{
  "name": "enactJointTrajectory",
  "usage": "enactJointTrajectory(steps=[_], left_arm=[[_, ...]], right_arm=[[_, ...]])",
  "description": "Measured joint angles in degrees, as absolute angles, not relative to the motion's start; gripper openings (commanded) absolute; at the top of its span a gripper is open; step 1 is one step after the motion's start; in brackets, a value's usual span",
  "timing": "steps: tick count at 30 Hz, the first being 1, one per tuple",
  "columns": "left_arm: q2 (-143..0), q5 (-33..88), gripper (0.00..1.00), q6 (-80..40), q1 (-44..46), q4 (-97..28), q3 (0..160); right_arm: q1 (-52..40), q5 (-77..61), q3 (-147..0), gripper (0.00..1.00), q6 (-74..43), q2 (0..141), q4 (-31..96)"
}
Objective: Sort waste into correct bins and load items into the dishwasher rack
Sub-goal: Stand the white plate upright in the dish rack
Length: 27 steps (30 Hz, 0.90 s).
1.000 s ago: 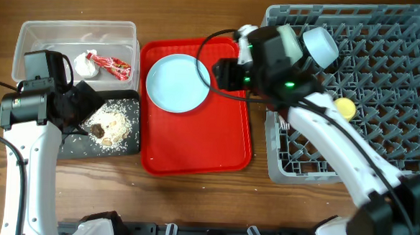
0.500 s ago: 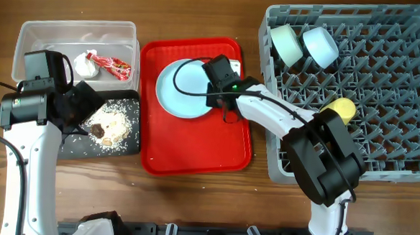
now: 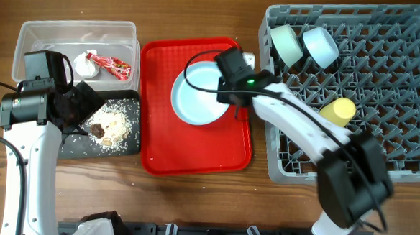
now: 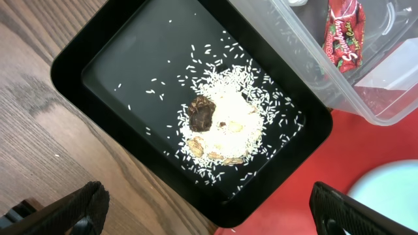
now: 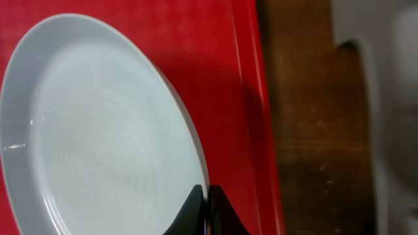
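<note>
I need to lift the plate (image 3: 195, 96) across with my right gripper next, then lower it and let go, because free rack wires beside the bowls are to the right of my right gripper in the overhead view.
My right gripper (image 5: 206, 194) is shut on the right rim of the pale blue plate (image 5: 98, 130), one finger above the rim and one below. From overhead the plate (image 3: 195, 96) is held tilted above the red serving tray (image 3: 193, 156), with the right gripper (image 3: 230, 104) at its edge. My left gripper (image 4: 212, 210) hangs wide open over the near corner of the black tray (image 4: 117, 59), which holds rice scraps (image 4: 222, 124). The clear tub (image 3: 27, 36) holds the red wrapper (image 3: 115, 68) and the tissue ball (image 3: 85, 64).
The grey dishwasher rack (image 3: 276, 168) stands at the right, holding a mint-green bowl (image 3: 286, 44), a pale blue bowl (image 3: 320, 44) and a yellow cup (image 3: 338, 110). A strip of bare wood separates the red tray from the rack.
The right gripper has shut on the plate's rim. The plate has been lifted and carried to the right over the red tray. The left arm has not moved.
</note>
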State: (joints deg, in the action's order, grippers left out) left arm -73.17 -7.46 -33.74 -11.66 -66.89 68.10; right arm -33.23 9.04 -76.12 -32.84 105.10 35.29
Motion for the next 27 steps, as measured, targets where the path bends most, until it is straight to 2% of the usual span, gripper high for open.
enactJointTrajectory(steps=[6, 9, 12, 16, 20, 27], left_arm=[[-73.2, -7.5, 1.00, -33.7, -11.7, -66.9, 68.1], [-73.2, -7.5, 1.00, -33.7, -11.7, -66.9, 68.1], [-73.2, -7.5, 1.00, -33.7, -11.7, -66.9, 68.1], [-73.2, -7.5, 1.00, -33.7, -11.7, -66.9, 68.1], [-73.2, -7.5, 1.00, -33.7, -11.7, -66.9, 68.1], [-73.2, -7.5, 1.00, -33.7, -11.7, -66.8, 68.1]], right_arm=[[-25.2, 13.3, -76.1, 0.04, -21.6, 84.5, 39.9], [-18.7, 23.8, -76.1, 0.04, -13.4, 76.9, 41.0], [-14.8, 39.7, -76.1, 0.04, -3.4, 75.3, 41.2], [-13.6, 52.9, -76.1, 0.04, 1.7, 75.4, 43.4], [-13.6, 56.4, -74.8, 0.04, 1.1, 75.6, 45.8], [-14.9, 57.0, -67.8, 0.04, 6.2, 75.9, 38.7]])
